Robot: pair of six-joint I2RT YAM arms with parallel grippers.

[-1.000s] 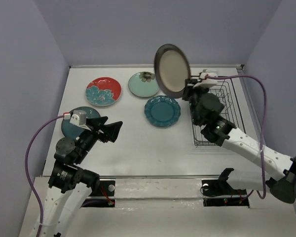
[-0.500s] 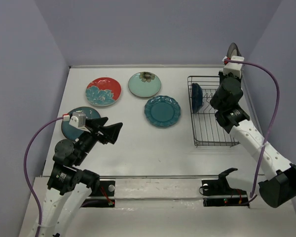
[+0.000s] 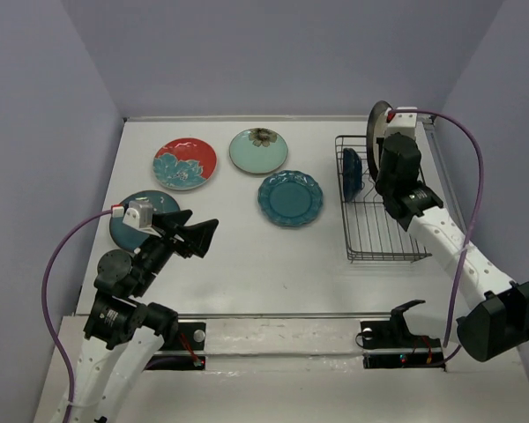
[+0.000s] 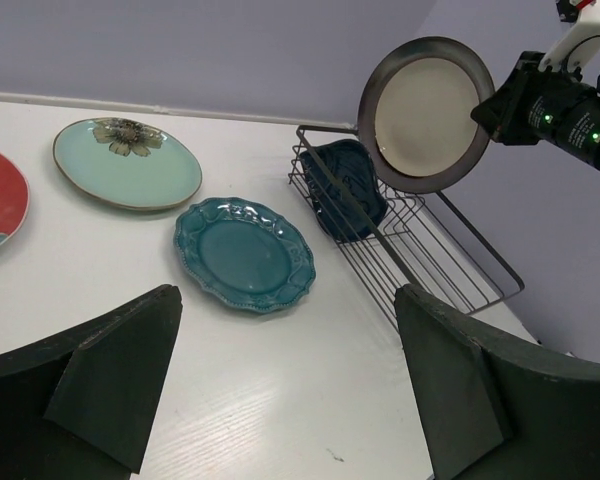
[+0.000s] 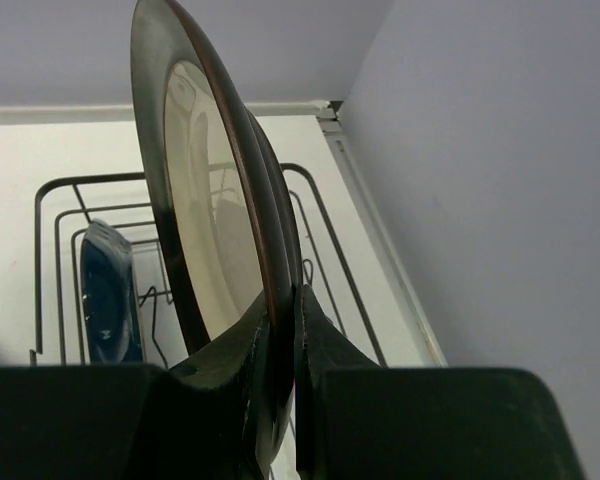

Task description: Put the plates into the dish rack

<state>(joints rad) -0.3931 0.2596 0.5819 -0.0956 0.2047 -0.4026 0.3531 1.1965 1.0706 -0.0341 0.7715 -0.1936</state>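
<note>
Next, my right gripper moves down and shifts the cream plate toward the dark-blue leaf-shaped plate, over the open slots beside it.
My right gripper [image 3: 387,139] is shut on the rim of the cream plate with a brown rim [image 3: 376,130], holding it on edge above the far end of the black wire dish rack [image 3: 384,240]. The right wrist view shows the pads [image 5: 320,325] pinching the plate [image 5: 205,200]. The dark-blue leaf-shaped plate [image 3: 352,172] stands in a rack slot. On the table lie the red plate [image 3: 185,163], the mint plate [image 3: 258,150], the teal scalloped plate [image 3: 290,197] and the plain teal plate [image 3: 122,227]. My left gripper [image 3: 207,233] is open and empty.
The rack's low wire sides [image 4: 480,262] run close along the right wall. The back wall stands just behind the rack [image 5: 50,230]. The left arm partly covers the plain teal plate.
The right arm has swung the cream plate from over the table's middle to the rack, turned it edge-on, and brought it lower over the far slots. The left arm has not moved.
</note>
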